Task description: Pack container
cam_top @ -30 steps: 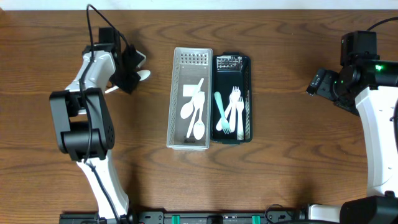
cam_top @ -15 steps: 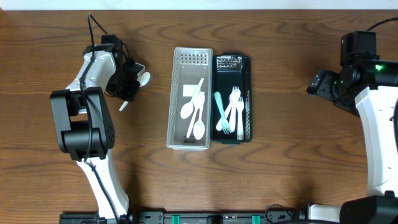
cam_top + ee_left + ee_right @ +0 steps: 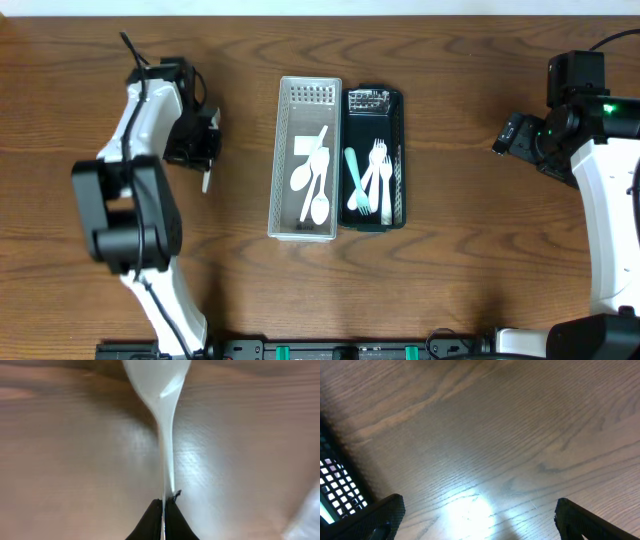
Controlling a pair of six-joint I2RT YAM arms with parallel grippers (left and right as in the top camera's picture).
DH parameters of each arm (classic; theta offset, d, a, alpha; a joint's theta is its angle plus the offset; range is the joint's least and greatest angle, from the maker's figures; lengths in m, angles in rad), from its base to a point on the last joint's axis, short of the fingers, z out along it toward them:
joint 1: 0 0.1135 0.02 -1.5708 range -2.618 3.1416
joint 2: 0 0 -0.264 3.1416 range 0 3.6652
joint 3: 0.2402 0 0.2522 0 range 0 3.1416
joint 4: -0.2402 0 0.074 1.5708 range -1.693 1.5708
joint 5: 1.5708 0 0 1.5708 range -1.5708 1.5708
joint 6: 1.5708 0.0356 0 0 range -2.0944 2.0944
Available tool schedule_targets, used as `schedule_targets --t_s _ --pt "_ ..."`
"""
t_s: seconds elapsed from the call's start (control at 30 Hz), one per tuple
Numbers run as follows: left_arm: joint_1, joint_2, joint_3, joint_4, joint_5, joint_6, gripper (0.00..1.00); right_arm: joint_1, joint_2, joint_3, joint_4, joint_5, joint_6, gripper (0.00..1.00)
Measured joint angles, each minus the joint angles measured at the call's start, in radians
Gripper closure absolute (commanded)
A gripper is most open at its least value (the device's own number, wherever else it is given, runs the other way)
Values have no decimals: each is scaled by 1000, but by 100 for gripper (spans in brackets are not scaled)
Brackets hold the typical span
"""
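I will lift my left gripper higher, and the white spoon will slip out of its closed fingers onto the bare wood beside the slotted basket, as they hold it only by its thin handle.
My left gripper (image 3: 203,143) is shut on a white plastic spoon (image 3: 167,440), left of the containers. In the left wrist view the black fingertips (image 3: 155,520) pinch its thin handle and the bowl points away over the wood. From overhead only the handle end (image 3: 207,181) sticks out below the gripper. A white slotted basket (image 3: 275,160) holds white spoons (image 3: 316,185). Beside it a dark green tray (image 3: 403,150) holds white forks (image 3: 380,175) and a teal utensil (image 3: 353,170). My right gripper (image 3: 482,525) stands wide open over bare wood at the far right.
The two containers sit side by side at the table's middle. A corner of the dark tray (image 3: 332,485) shows at the left edge of the right wrist view. The right arm (image 3: 600,180) stands along the right edge.
The left gripper has closed on the white spoon and swung slightly down and left with it. The spoon no longer lies beside the gripper. The right arm has not moved.
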Motion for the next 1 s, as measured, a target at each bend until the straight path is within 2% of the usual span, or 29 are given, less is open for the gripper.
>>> schedule_targets --t_s 0.3,0.47,0.57,0.6,0.63,0.77,0.87,1.0 --pt "-141 -413 2 -4 69 -102 94 0 0 0 3 0 0 1" --pt "-279 -486 2 2 108 -168 94 0 0 0 3 -1 0 1" --pt "-317 -475 2 -2 76 -223 94 0 0 0 1 -8 0 1" --pt "-315 -469 1 -3 56 -243 91 0 0 0 0 -9 0 1" --pt "-311 -465 -1 -2 40 -255 84 0 0 0 -1 -12 0 1" --pt "-254 -452 -29 -6 -13 -300 40 0 0 0 -1 -19 0 1" --pt "-201 -451 -49 -33 -28 -309 40 0 0 0 -1 -20 0 1" --pt "-150 -450 -93 -123 -44 -234 40 0 0 0 0 -22 0 1"
